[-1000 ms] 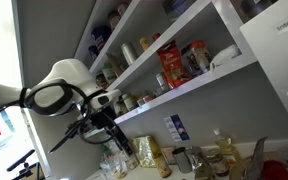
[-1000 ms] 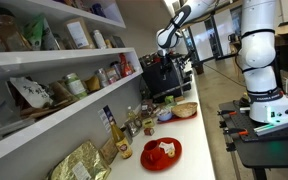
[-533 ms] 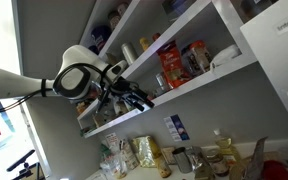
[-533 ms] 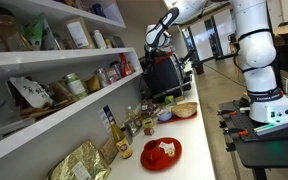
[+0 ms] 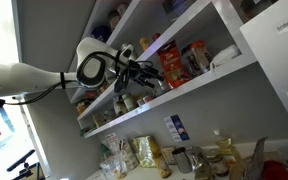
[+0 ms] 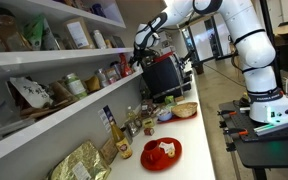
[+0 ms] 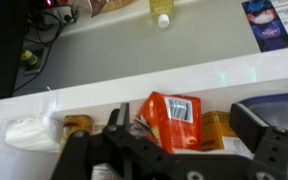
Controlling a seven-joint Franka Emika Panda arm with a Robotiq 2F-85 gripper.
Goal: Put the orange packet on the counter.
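Observation:
The gripper will next move in toward the lowest shelf and bring its open fingers around the orange packet's near edge [image 5: 173, 68] [image 7: 174, 138], because the packet stands ahead between those fingers.
The orange packet [image 7: 169, 120] stands upright on the lowest wall shelf, barcode facing me, between jars. It also shows in an exterior view [image 5: 171, 63]. My gripper [image 7: 184, 140] is open and empty. Its two dark fingers straddle the packet's width just in front of the shelf edge without touching it. In both exterior views the gripper [image 5: 149, 77] [image 6: 137, 57] is raised to the lowest shelf, a short way from the packet. The pale counter [image 6: 191, 135] lies far below and shows behind the shelf in the wrist view [image 7: 134, 45].
On the shelf a yellow jar [image 7: 217, 126], a blue-lidded tub [image 7: 280, 106], an amber jar [image 7: 76, 126] and a white bag [image 7: 29, 132] flank the packet. The shelf's white front edge [image 7: 134, 92] is close. A red plate [image 6: 161, 152], bottles and a black machine [image 6: 164, 75] stand on the counter.
The arm has swung up from just below shelf height to the lowest shelf, and the open gripper has moved toward the orange packet.

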